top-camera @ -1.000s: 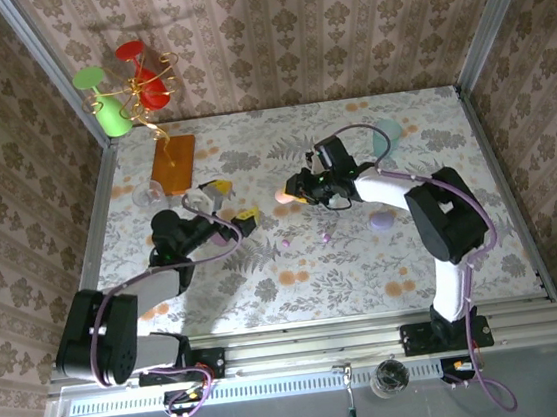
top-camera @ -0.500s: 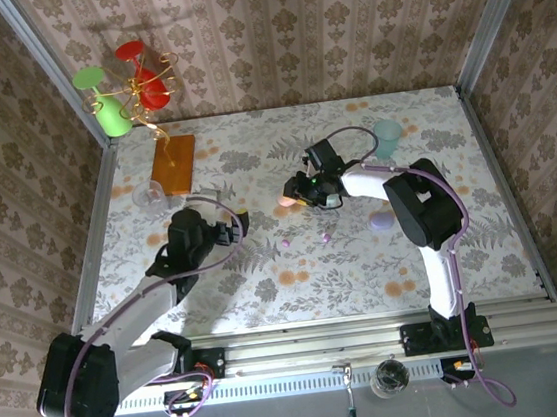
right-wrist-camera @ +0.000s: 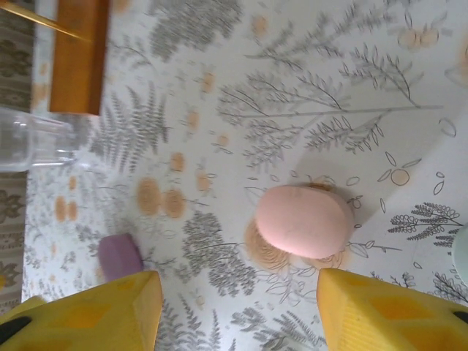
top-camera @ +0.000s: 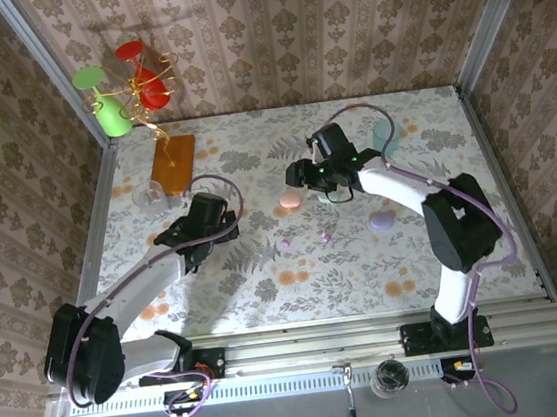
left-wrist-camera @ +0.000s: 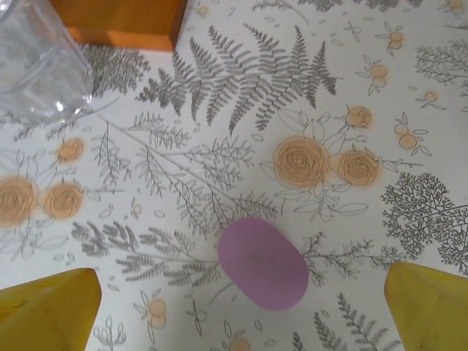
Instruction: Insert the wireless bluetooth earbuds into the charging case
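My left gripper moves down onto the purple oval case (left-wrist-camera: 262, 262) next, its open fingers on both sides of it, because the case lies on the tabletop below them.
A shut pink charging case (right-wrist-camera: 303, 221) lies on the floral table, just beyond the tips of my right gripper (right-wrist-camera: 238, 311). That gripper is open with nothing between its yellow fingers (right-wrist-camera: 387, 314). In the top view the pink case (top-camera: 290, 199) rests left of the right gripper (top-camera: 305, 176). My left gripper (left-wrist-camera: 241, 314) hangs wide open over a purple oval case (left-wrist-camera: 262, 262), not touching it. Two tiny earbuds (top-camera: 284, 241) (top-camera: 324, 235) lie loose on the table in front of the pink case. The left gripper (top-camera: 210, 221) sits left of them.
A lilac case (top-camera: 381, 220) and a mint case (top-camera: 386, 136) lie under and in front of the right arm. A wooden block (top-camera: 173, 162), a clear glass (top-camera: 148, 193) and a wire stand with red and green glasses (top-camera: 129, 90) occupy the back left.
My right gripper opened, let go of the pink case and drew back from it. The left arm swung right and forward until its gripper hung over the purple case.
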You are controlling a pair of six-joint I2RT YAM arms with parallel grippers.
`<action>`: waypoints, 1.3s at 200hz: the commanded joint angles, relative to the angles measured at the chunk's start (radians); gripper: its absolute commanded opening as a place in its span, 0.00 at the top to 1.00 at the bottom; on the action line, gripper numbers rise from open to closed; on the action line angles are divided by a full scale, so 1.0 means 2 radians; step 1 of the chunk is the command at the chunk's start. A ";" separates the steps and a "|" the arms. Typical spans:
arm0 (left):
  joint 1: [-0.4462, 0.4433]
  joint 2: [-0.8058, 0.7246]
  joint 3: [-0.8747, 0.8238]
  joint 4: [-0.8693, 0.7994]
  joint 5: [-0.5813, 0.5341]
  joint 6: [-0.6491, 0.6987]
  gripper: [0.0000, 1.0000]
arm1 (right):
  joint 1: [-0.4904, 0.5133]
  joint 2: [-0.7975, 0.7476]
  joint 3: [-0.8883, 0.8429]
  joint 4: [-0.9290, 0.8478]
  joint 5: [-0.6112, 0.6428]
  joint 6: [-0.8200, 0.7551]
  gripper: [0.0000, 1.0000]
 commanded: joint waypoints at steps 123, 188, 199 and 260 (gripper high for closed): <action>0.009 0.142 0.056 -0.036 0.037 -0.295 0.20 | 0.003 -0.101 -0.054 -0.027 0.025 -0.065 0.41; 0.016 0.191 0.076 -0.014 0.065 -0.289 0.28 | 0.002 -0.096 -0.050 -0.028 0.017 -0.067 0.41; 0.017 0.196 0.080 -0.017 0.064 -0.288 0.30 | 0.002 -0.097 -0.050 -0.029 0.016 -0.067 0.41; 0.024 0.211 0.079 -0.015 0.066 -0.285 0.43 | 0.001 -0.097 -0.051 -0.030 0.014 -0.066 0.41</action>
